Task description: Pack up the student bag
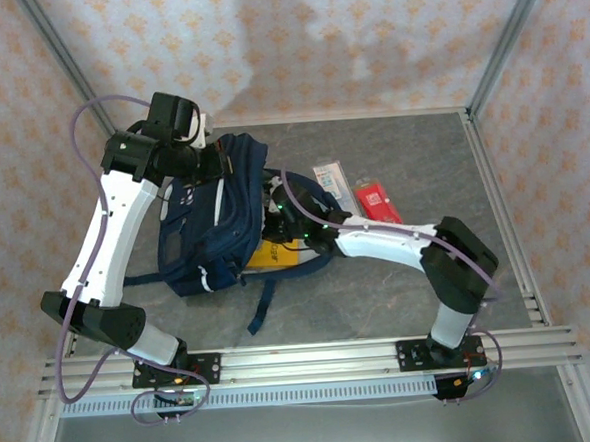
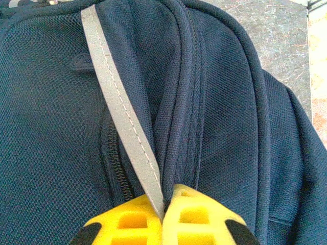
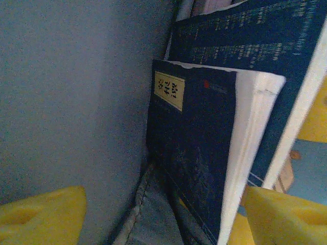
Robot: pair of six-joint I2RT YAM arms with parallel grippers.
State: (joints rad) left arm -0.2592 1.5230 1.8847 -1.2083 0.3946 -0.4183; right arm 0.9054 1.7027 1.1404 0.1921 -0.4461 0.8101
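The books already stand inside the bag's opening, and the grey reflective stripe is between my left gripper's fingers. My left gripper needs to go down next and open to let go of the stripe.
The student bag [image 1: 207, 226], a navy-blue backpack, lies on the table left of centre with its mouth facing right. My left gripper [image 2: 164, 214] is shut on the bag's grey reflective stripe [image 2: 122, 107] and the fabric fold beside it, at the bag's far end [image 1: 203, 151]. My right gripper [image 3: 163, 219] is inside the bag mouth [image 1: 280, 217], open, its yellow fingertips [image 3: 43, 214] wide apart. Between them a dark blue book [image 3: 196, 148] with a yellow label stands on edge against the grey lining [image 3: 71, 92], touching neither finger. A second blue book [image 3: 245, 46] stands behind it.
A yellow book [image 1: 274, 254] pokes out of the bag mouth at the near side. A clear flat packet [image 1: 329, 178] and a red packet [image 1: 377, 201] lie on the table right of the bag. A bag strap [image 1: 265, 298] trails toward the front edge.
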